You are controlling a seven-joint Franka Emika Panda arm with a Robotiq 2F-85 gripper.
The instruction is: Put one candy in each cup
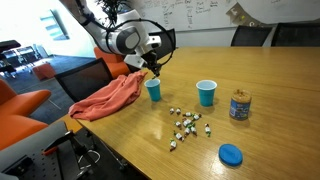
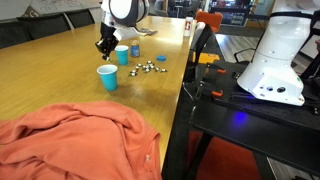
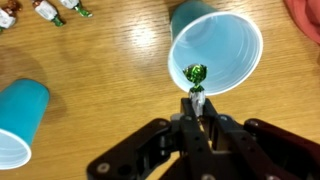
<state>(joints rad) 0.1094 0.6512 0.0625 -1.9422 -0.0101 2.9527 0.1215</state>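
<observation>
The cup nearest the cloth looks empty and the candy is already over its opening, so I should next open my gripper and let the candy drop into that cup.
Two bright-blue cups stand upright on the wooden table. My gripper is shut on a candy with a green twisted wrapper and holds it over the near rim of one cup, whose pale-blue inside looks empty. In both exterior views the gripper hangs just above this cup, the one nearest the cloth. The second cup stands apart. Several loose candies lie scattered on the table.
An orange-pink cloth lies beside the near cup. A clear jar with a blue label and a flat blue lid sit past the candies. Chairs stand around the table.
</observation>
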